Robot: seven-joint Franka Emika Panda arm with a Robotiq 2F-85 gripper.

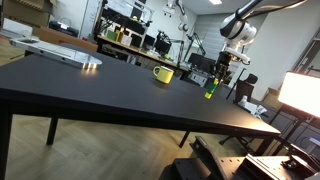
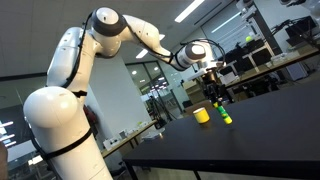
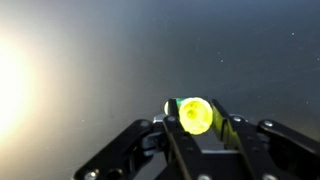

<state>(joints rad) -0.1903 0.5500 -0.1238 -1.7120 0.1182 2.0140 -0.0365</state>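
The black tabletop is below my gripper, close under the green object's lower end, so my gripper will next lower slightly and open to release it.
My gripper (image 3: 196, 108) is shut on a small green object with a yellow end (image 3: 194, 115), which shows end-on between the two black fingers in the wrist view. In both exterior views the gripper (image 1: 219, 76) (image 2: 215, 97) hangs over the black table (image 1: 110, 95), with the green and yellow object (image 1: 210, 91) (image 2: 224, 114) slanting down from it to about the table's surface. Whether its lower end touches the table I cannot tell. A yellow mug (image 1: 163, 74) (image 2: 201, 115) stands on the table close beside the object.
A flat silver item (image 1: 58, 52) lies on the table's far end, away from the gripper. A bright lit panel (image 1: 300, 92) stands past the table's corner. Cluttered lab benches (image 1: 130, 40) fill the background. The table's near edge (image 1: 150, 118) runs across the view.
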